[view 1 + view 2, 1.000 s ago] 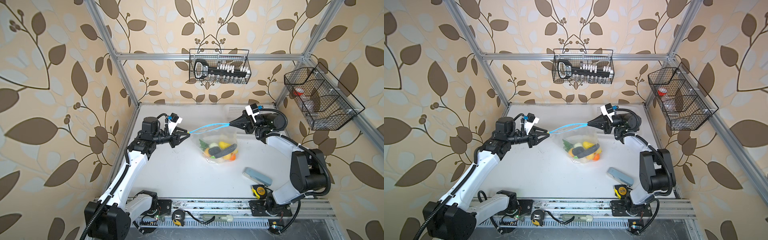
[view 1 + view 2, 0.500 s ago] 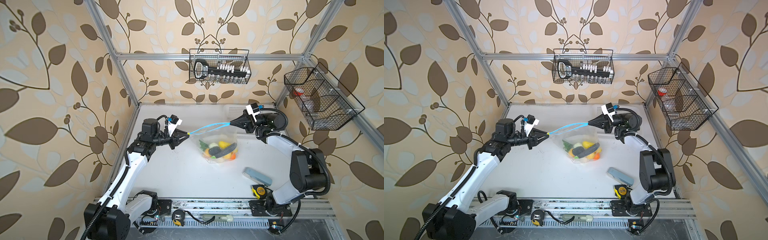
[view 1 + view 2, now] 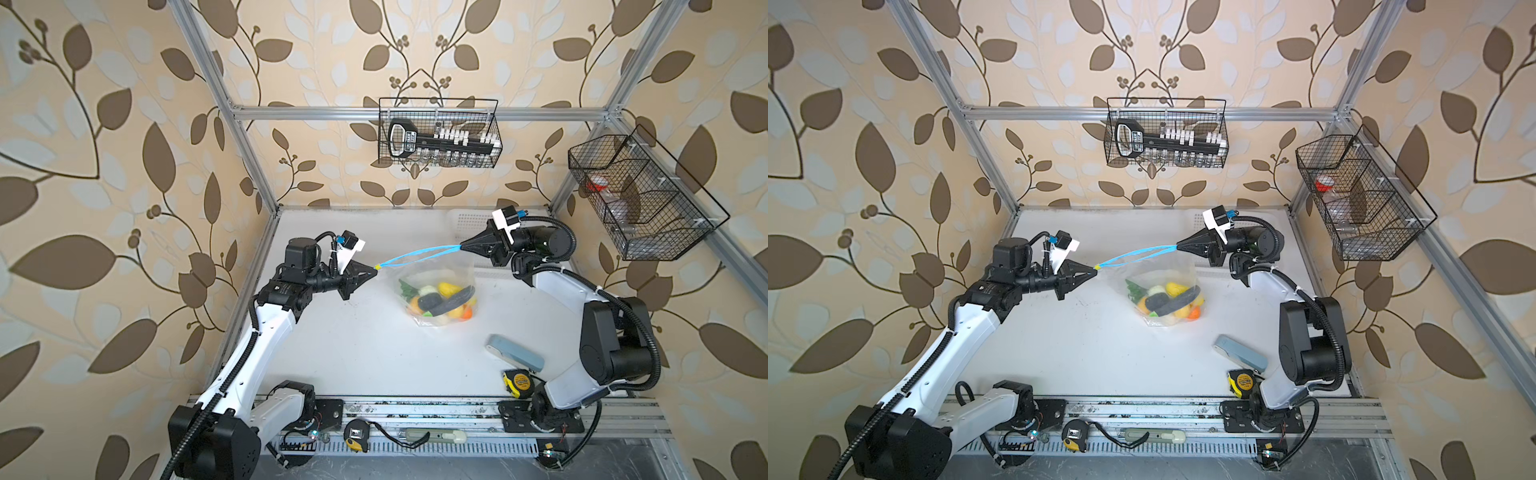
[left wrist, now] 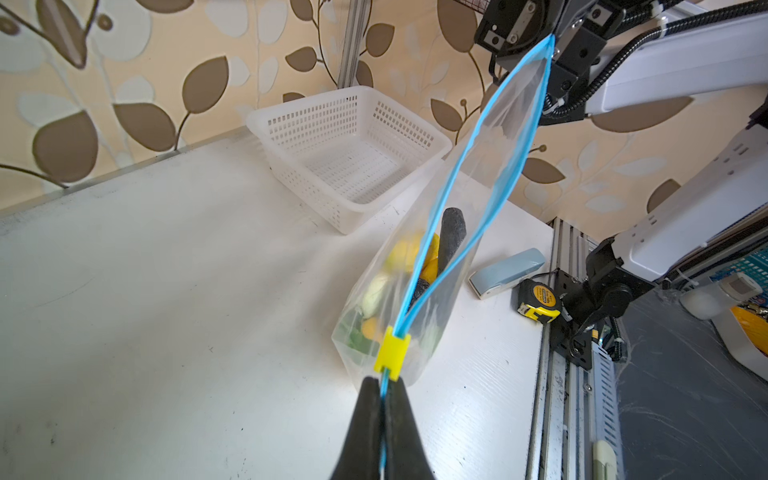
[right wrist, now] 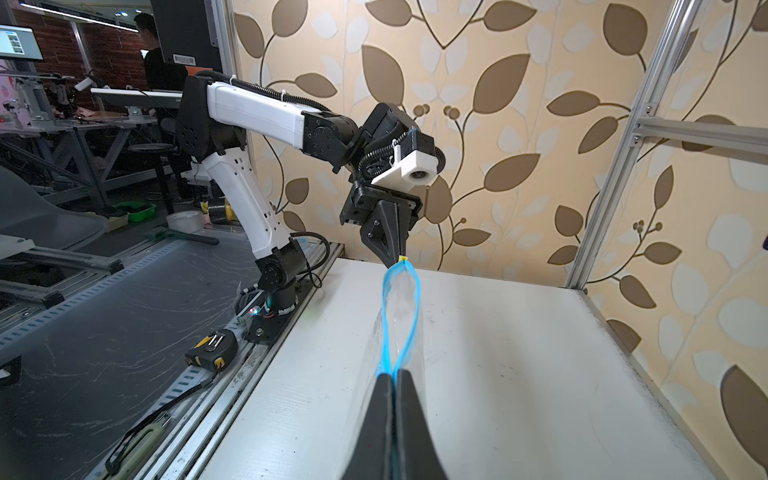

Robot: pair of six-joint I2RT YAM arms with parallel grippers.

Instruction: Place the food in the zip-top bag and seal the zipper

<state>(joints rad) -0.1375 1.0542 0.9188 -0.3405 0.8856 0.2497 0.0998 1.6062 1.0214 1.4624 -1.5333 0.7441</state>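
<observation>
I will next pull the opposite end [image 3: 457,247] [image 5: 391,368] in my right gripper outward and away from my left gripper and then release it, to straighten the zipper that bows into a loop.
The clear zip-top bag [image 3: 446,276] hangs between my two grippers over the middle of the table, its bottom resting on the surface. The food [image 3: 436,300], orange, yellow, pale and green pieces plus a dark oblong one, lies heaped inside it, as both top views show [image 3: 1165,301]. The light-blue zipper [image 3: 451,248] is parted into a narrow loop. My left gripper [image 4: 384,384] is shut on the zipper's end just behind the yellow slider [image 4: 392,349]. The opposite end is pinched in my right gripper [image 5: 392,376], which is shut too.
A white perforated basket [image 4: 349,153] stands at the back right, behind the right arm. A blue-grey case [image 3: 515,357] and a yellow-and-black tape measure [image 3: 517,382] lie at the front right. Wire baskets [image 3: 438,135] hang on the back and right walls.
My left gripper's jaws have closed on the zipper's end by the slider. The right gripper and the bag have stayed where they were.
</observation>
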